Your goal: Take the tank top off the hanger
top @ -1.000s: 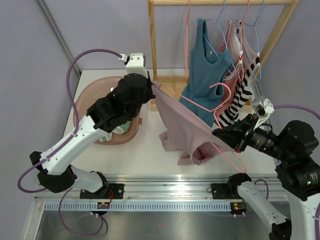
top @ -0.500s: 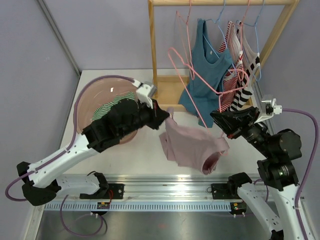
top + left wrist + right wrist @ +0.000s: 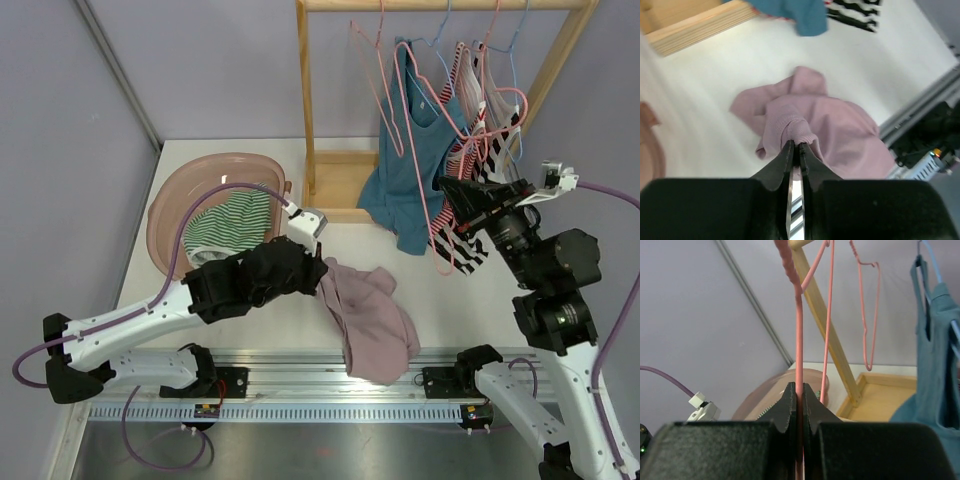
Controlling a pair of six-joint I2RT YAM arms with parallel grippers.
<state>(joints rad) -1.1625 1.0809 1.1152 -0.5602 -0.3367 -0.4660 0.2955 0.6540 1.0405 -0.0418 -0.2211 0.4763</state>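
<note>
The robot will next move its right gripper outward to the rack's top bar point(image 3: 415, 5), between the teal tank top and the other pink hanger, because the hanger in that gripper is bare.
The mauve tank top point(image 3: 372, 322) lies crumpled on the white table, free of the hanger. My left gripper point(image 3: 318, 274) is shut on a fold at its left edge. The left wrist view shows the fold pinched between the jaws point(image 3: 795, 146), with the rest of the top point(image 3: 845, 132) spread beyond. My right gripper point(image 3: 449, 192) is shut on the wire of the bare pink hanger point(image 3: 798, 330). It holds the hanger up in front of the rack, above and to the right of the top.
A wooden rack point(image 3: 305, 100) at the back holds a teal tank top point(image 3: 405, 175), striped garments point(image 3: 482, 160) and other wire hangers. A pink basin point(image 3: 168, 205) with a green striped garment point(image 3: 225, 225) sits at the left. A metal rail point(image 3: 330, 366) runs along the near edge.
The tank top has come off the hanger. My left gripper has dragged it down and toward the near edge onto the table. My right gripper has lifted the bare hanger up toward the rack.
</note>
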